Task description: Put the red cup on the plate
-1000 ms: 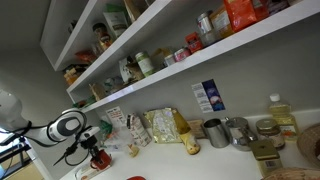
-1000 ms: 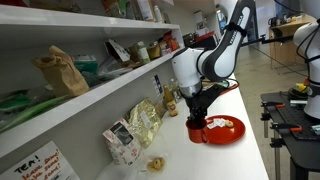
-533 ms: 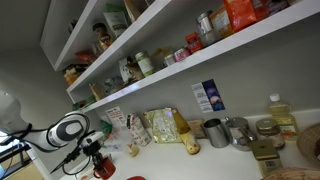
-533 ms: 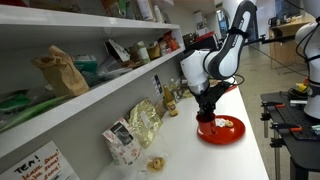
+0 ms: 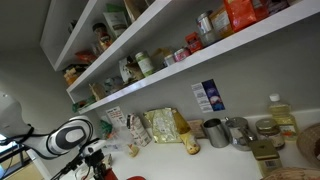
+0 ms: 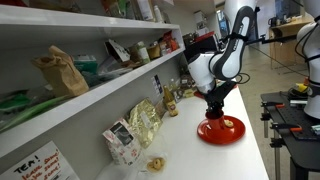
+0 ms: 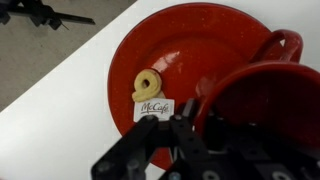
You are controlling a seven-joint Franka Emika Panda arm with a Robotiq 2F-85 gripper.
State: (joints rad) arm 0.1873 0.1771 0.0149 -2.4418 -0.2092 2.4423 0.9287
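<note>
The red plate lies below. My gripper will next bring the cup [image 7: 262,88] down onto the clear part of the plate beside the biscuit and release the cup's rim.
The red cup [image 7: 262,88], small with a handle at its upper right, is held in my gripper [image 7: 215,125]; one dark finger [image 7: 148,140] lies against its left wall. The cup hangs over the right part of the red plate [image 7: 185,40]. I cannot tell whether it touches the plate. On the plate lie a small pale pretzel-shaped biscuit [image 7: 147,84] and a white McCafé packet [image 7: 153,108]. In an exterior view the gripper [image 6: 215,108] stands right above the plate [image 6: 224,131] on the white counter. In an exterior view the gripper [image 5: 96,160] is low at the left.
Snack bags [image 6: 143,122] and bottles [image 6: 170,98] stand against the wall behind the plate. Metal canisters [image 5: 227,131] and a bottle [image 5: 281,116] stand farther along the counter. A shelf [image 6: 90,85] with goods runs above. The counter edge [image 7: 60,95] lies left of the plate.
My gripper has carried the red cup along the counter, from beside the plate to over it, and has come lower.
</note>
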